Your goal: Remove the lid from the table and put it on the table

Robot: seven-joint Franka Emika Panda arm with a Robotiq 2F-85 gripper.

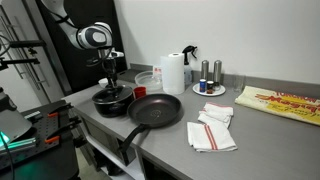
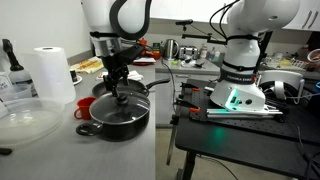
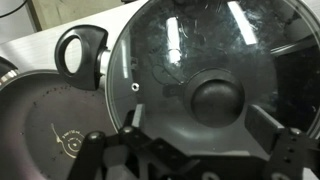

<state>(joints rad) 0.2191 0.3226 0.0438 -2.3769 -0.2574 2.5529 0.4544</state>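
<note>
The gripper eases down and to the right in the wrist view next, then closes around the black knob (image 2: 122, 99) (image 3: 217, 100), which sits below it, off-centre that way.
The round glassy lid (image 3: 170, 60) with a black knob (image 3: 217, 100) sits on the small black pot (image 1: 111, 102) near the end of the grey table (image 1: 180, 150). In the wrist view it fills most of the picture, and one pot handle (image 3: 78, 55) shows at its left. My gripper (image 3: 198, 122) hangs just over the lid, open, with one finger on each side of the knob and not closed on it. In both exterior views the gripper (image 1: 110, 82) (image 2: 120, 88) points straight down at the pot (image 2: 116, 116).
A larger black frying pan (image 1: 155, 110) with a long handle lies next to the pot. Behind them stand a red cup (image 1: 140, 92), a clear bowl (image 1: 148, 80), a paper towel roll (image 1: 173, 72) and a spray bottle (image 1: 189, 58). Folded cloths (image 1: 212, 130) and a yellow bag (image 1: 285, 100) lie further along.
</note>
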